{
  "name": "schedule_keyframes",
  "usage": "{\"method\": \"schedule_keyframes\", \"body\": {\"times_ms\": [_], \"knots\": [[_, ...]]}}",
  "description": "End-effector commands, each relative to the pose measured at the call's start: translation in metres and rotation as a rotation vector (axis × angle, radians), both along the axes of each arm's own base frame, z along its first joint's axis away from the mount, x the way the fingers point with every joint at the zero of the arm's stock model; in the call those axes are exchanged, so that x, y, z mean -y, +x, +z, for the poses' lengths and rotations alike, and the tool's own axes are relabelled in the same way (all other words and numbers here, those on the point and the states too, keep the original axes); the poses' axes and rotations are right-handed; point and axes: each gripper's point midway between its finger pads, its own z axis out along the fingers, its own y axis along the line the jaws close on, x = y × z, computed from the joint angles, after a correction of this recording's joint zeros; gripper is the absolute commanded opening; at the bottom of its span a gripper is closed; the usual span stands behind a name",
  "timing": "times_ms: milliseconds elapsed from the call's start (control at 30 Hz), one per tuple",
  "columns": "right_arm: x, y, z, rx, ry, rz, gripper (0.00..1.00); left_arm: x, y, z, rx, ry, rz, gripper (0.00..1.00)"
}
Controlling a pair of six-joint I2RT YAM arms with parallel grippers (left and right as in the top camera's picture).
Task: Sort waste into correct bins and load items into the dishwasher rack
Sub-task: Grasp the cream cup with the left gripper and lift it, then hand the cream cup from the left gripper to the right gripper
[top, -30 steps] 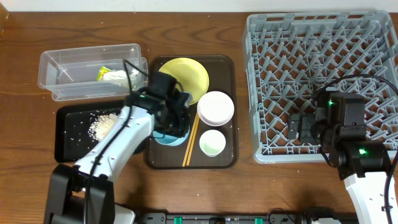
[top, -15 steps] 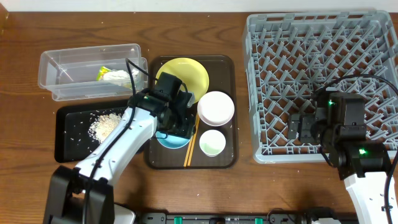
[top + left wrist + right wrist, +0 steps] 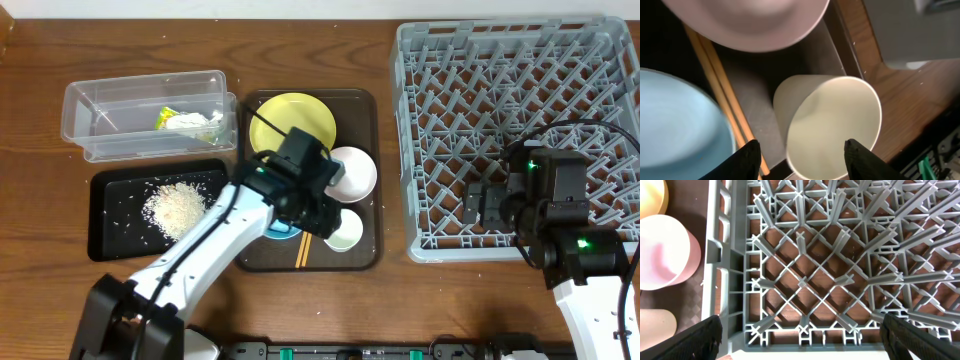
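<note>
I will lower my left gripper over the small white cup's rim (image 3: pixel 330 238) (image 3: pixel 789 144) next, and then close it on the rim.
My left gripper (image 3: pixel 322 218) hangs open over the small white cup (image 3: pixel 345 232) on the brown tray. In the left wrist view its fingertips (image 3: pixel 749 159) stand on either side of the cup (image 3: pixel 832 125) without closing on it, and my left gripper (image 3: pixel 802 160) holds nothing. The light blue bowl (image 3: pixel 680 130) and the chopsticks (image 3: pixel 720 95) lie left of the cup, the white bowl (image 3: pixel 352 170) behind it, and the yellow plate (image 3: pixel 290 118) further back. My right gripper (image 3: pixel 805 340) is open and empty above the front left corner of the grey dishwasher rack (image 3: pixel 520 110).
The clear tub (image 3: pixel 100 105) holds the green-and-yellow wrapper (image 3: pixel 168 118) and the white tissue (image 3: pixel 203 125). The black tray (image 3: pixel 105 215) carries a heap of rice (image 3: pixel 178 203). The dishes sit on the dark brown serving tray (image 3: pixel 370 258). The right arm's base stands at the front right.
My left gripper has moved right from over the light blue bowl to over the small white cup, and its jaws have opened wider. The right arm has not moved.
</note>
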Motion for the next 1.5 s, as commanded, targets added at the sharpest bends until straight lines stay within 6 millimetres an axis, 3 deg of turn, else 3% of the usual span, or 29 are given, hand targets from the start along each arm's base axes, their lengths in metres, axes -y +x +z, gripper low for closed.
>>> {"method": "schedule_keyframes", "body": {"times_ms": [0,233,400,500,633,767,867,967,1067,1167,1267,1467], "knots": [[0.001,0.003,0.008,0.019,0.007,-0.011,0.99,-0.003,-0.006,-0.018,-0.038,0.06,0.012,0.53],[0.001,0.001,0.006,0.01,0.006,-0.011,0.99,-0.004,-0.008,-0.032,-0.071,0.094,0.008,0.28],[0.001,0.001,0.006,0.01,0.007,-0.011,0.99,-0.002,-0.004,-0.028,-0.055,0.081,0.017,0.07],[0.001,0.002,0.007,0.017,0.007,-0.011,0.99,0.003,0.003,-0.013,-0.017,0.051,0.018,0.06],[0.002,0.015,0.018,0.085,0.003,-0.018,0.99,0.013,0.015,0.023,0.034,-0.059,0.032,0.06],[0.002,0.034,0.035,0.19,0.008,-0.025,0.99,-0.007,0.047,0.051,0.07,-0.133,0.226,0.06],[-0.015,0.042,0.044,0.231,0.087,0.036,0.99,-0.024,0.075,0.068,0.046,-0.267,0.388,0.06],[-0.052,0.036,0.043,0.205,0.226,0.211,0.99,-0.028,0.098,0.092,-0.03,-0.509,0.462,0.06],[-0.102,0.017,0.046,0.179,0.417,0.507,0.99,-0.028,0.113,0.118,-0.126,-0.763,0.43,0.06],[-0.133,0.0,0.045,0.144,0.572,0.703,0.99,-0.02,0.108,0.137,-0.25,-0.961,0.288,0.06],[-0.146,-0.001,0.037,0.111,0.635,0.776,0.99,-0.016,0.102,0.135,-0.331,-1.02,0.229,0.06],[-0.173,0.017,0.034,0.173,0.721,0.915,0.99,-0.007,0.1,0.124,-0.378,-1.012,0.223,0.06]]}}
